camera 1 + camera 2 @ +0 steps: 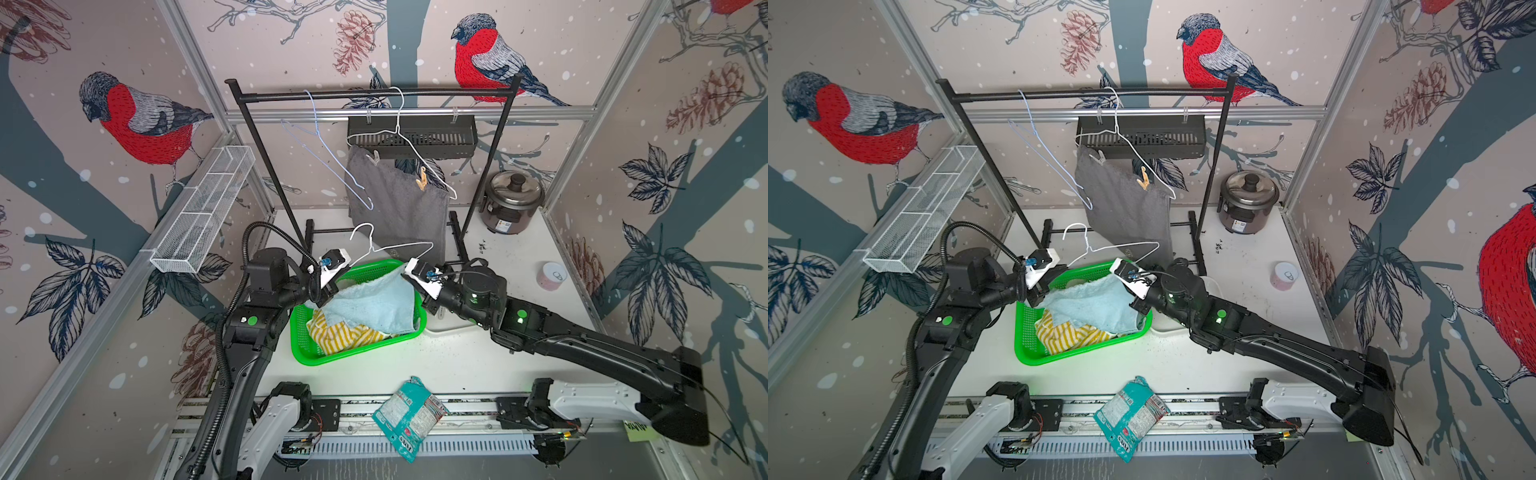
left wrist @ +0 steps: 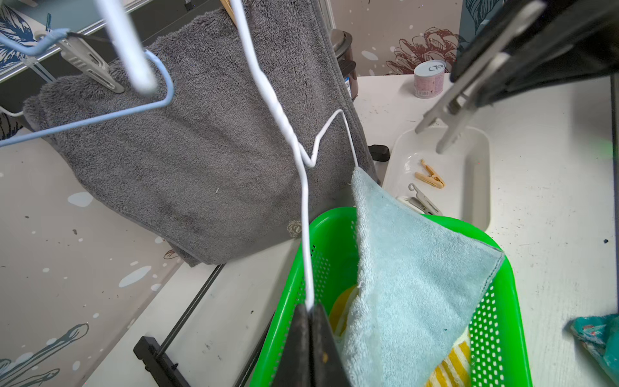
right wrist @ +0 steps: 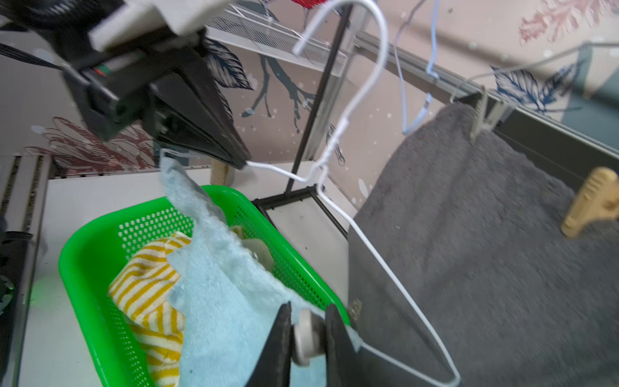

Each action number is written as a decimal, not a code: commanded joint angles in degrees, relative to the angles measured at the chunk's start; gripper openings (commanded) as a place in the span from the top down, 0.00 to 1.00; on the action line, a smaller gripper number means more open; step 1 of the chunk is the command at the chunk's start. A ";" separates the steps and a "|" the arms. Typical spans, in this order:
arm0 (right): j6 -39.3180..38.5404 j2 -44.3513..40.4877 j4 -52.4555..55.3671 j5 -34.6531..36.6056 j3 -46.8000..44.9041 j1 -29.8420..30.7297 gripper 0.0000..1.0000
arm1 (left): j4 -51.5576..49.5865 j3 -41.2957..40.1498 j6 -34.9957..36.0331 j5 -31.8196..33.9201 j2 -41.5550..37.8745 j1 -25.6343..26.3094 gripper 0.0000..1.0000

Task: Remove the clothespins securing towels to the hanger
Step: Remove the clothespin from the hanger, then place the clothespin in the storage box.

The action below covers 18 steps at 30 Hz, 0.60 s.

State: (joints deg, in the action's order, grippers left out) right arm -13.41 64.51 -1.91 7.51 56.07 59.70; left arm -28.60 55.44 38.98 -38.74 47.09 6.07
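The right gripper moves away from the towel and down next to release the clothespin. The white tray holding other pins lies below beside the basket.
My left gripper [image 2: 310, 306] is shut on one shoulder of a loose white wire hanger [image 1: 390, 248] above the green basket. A light blue towel [image 1: 374, 303] hangs from that hanger's bottom bar into the basket, over a yellow-striped towel [image 1: 340, 336]. My right gripper [image 3: 308, 311] is shut on a whitish-grey clothespin [image 3: 306, 335] by the towel's corner; in the left wrist view its prongs [image 2: 432, 137] stand apart, touching no cloth. A dark grey towel [image 1: 399, 208] hangs from another white hanger [image 1: 415, 145] on the rack, pinned by a tan clothespin [image 1: 422, 180] and a pale one [image 1: 376, 158].
The green basket [image 1: 320, 359] sits mid-table beside a white tray [image 2: 475, 174] holding a tan pin [image 2: 430, 176] and a grey pin [image 2: 423, 201]. A bare blue hanger [image 1: 328, 158] hangs on the black rack [image 1: 374, 93]. A rice cooker [image 1: 513, 199], pink can [image 1: 552, 274] and teal packet [image 1: 409, 415] stand around.
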 commanded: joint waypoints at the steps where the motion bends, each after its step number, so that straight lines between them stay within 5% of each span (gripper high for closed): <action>1: 9.70 -2.35 6.49 1.55 -1.72 -4.92 0.92 | 1.16 -0.16 0.13 0.67 -0.57 -0.15 1.00; 11: 21.67 -5.23 5.68 -5.41 -15.74 -20.68 0.91 | 0.77 -0.66 -0.30 0.95 -1.04 -0.09 1.00; 18: 26.06 -0.45 4.37 -8.23 -20.48 -25.79 0.89 | 0.22 -0.94 -0.40 1.43 -1.78 -0.09 1.00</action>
State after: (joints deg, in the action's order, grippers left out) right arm 9.15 62.94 4.80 1.06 36.49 35.05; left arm -28.80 54.65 38.83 -37.30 45.76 6.07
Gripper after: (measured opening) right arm 0.173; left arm 0.057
